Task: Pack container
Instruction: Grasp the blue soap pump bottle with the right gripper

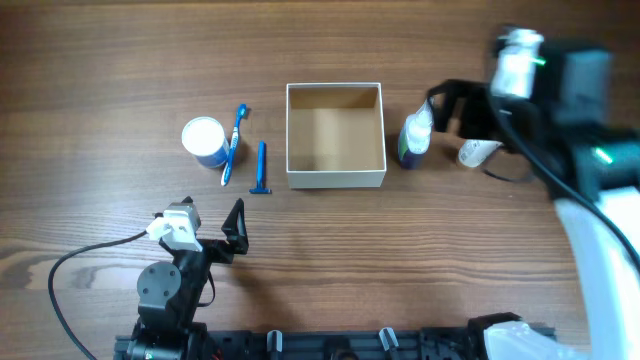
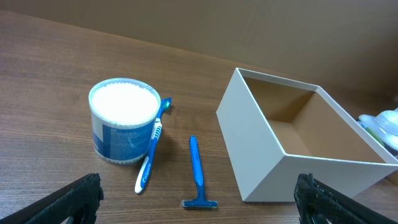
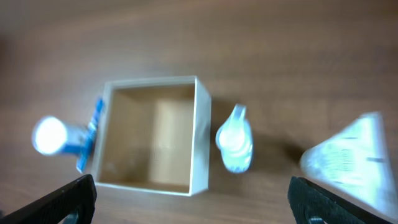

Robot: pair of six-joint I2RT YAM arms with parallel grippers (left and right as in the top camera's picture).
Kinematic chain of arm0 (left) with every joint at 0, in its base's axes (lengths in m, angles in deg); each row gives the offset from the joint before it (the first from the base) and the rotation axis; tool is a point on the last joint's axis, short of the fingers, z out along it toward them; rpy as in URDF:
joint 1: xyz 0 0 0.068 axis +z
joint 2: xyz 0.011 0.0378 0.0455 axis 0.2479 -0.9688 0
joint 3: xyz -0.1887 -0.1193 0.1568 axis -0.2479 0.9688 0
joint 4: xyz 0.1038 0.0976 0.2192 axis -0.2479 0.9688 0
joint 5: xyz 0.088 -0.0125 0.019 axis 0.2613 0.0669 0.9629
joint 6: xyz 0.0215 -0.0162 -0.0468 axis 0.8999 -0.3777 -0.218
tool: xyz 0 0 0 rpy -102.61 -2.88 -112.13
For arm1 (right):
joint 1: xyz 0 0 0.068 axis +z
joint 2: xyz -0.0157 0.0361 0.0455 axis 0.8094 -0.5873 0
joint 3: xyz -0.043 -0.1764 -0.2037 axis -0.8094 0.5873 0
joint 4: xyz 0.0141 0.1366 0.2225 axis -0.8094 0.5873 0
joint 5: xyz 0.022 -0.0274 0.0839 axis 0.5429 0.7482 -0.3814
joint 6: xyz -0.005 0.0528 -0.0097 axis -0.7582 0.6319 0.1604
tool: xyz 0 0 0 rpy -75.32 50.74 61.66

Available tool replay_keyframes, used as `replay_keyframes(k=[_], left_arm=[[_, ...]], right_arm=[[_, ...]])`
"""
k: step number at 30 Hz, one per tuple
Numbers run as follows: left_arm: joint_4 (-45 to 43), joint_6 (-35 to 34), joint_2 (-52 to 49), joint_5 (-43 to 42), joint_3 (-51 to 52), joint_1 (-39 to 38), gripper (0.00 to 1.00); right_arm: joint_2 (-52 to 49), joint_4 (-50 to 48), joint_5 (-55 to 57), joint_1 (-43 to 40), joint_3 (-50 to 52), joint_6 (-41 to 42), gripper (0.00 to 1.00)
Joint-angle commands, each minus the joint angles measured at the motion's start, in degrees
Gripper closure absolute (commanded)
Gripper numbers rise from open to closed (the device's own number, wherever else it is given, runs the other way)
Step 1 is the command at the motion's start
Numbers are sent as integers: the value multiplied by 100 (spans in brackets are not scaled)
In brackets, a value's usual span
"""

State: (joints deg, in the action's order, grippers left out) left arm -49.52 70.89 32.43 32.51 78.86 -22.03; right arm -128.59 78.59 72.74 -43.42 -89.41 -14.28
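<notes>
I should first move my right gripper toward the container and down, so its open fingers can go on both sides of the small bottle's top (image 1: 421, 120) (image 3: 233, 135), because that end is up.
The container (image 1: 335, 179) is a square shallow box with white walls and a brown inside, standing empty at the table's middle. It also shows in the left wrist view (image 2: 264, 158) and the right wrist view (image 3: 200, 143). My left gripper (image 1: 208, 224) is open and empty, near the front edge, below the razor (image 1: 261, 167). In its wrist view the jaws (image 2: 199, 199) are spread wide around the razor (image 2: 196, 171). My right gripper (image 1: 452, 108) is open and empty, raised above the small bottle (image 1: 413, 138), right of the container. Its wrist view, with the jaws (image 3: 193, 202) spread, is blurred.
A blue jar with a white top (image 1: 204, 140) and a blue toothbrush (image 1: 233, 145) lie left of the container, with the toothbrush flat beside the jar (image 2: 124, 127). A white tube (image 1: 478, 152) lies right of the bottle. A black cable runs along the left front.
</notes>
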Motion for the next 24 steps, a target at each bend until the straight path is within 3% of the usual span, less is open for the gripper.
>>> replay_keyframes(k=[1, 11, 16, 24], left_arm=[[-11, 90, 42, -68, 26, 50, 0], [-11, 90, 42, -68, 26, 52, 0], [-11, 90, 42, -68, 26, 52, 0], [-11, 90, 42, -68, 26, 52, 0]], right_arm=[[-761, 118, 1246, 382, -66, 238, 0], [-2232, 140, 1067, 363, -59, 505, 1], [-2695, 87, 1023, 369, -59, 505, 14], [-2798, 2, 1047, 358, -59, 507, 42]])
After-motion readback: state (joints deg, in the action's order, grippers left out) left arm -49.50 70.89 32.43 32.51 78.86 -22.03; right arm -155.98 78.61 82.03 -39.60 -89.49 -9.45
